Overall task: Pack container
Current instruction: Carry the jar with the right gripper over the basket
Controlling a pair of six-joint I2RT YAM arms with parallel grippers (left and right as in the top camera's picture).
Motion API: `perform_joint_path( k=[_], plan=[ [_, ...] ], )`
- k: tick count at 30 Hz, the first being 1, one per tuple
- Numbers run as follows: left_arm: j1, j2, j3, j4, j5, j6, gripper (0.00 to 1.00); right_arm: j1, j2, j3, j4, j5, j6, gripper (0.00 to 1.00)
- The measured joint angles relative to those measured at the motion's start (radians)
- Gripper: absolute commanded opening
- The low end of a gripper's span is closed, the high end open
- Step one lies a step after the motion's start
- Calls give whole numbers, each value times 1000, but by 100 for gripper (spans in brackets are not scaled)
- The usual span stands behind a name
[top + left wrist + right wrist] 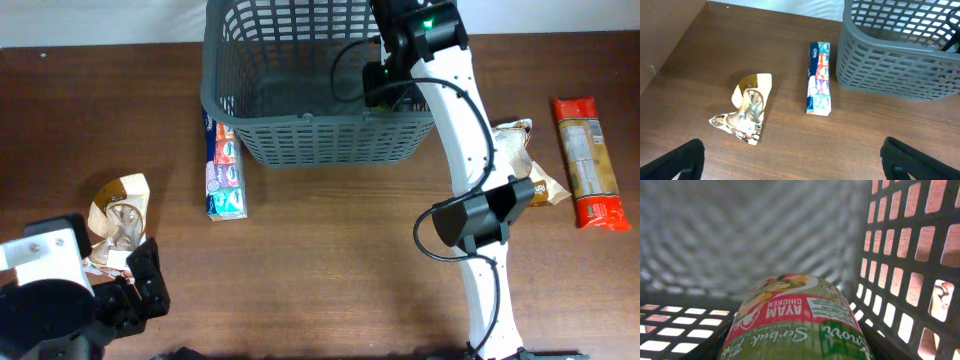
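My right gripper lowers toward the basket's grey bottom next and releases the chicken seasoning jar [790, 315], since it hangs within the basket's lattice sides, still above the bottom.
The dark grey basket [300, 140] stands at the back middle of the table and also shows in the left wrist view [890, 75]. My right gripper [383, 85] reaches down inside the basket at its right side. In the right wrist view it [795, 347] is shut on a green and red chicken seasoning jar [790, 315], held within the lattice walls [900, 270] above the floor. My left gripper [800, 167] is open and empty, high over the table at the front left [140, 285].
A long multi-coloured box [225, 165] lies just left of the basket. A brown and white pouch [118, 212] lies by the left gripper. A snack bag [515, 150] and an orange pasta packet [590, 160] lie right of the right arm.
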Motion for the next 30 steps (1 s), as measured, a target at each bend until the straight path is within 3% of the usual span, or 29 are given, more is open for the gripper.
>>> perform_joint_path(
  k=[30],
  plan=[
    [0, 0, 0, 0, 35, 0, 100, -49, 47, -108, -52, -35, -24, 4]
  ],
)
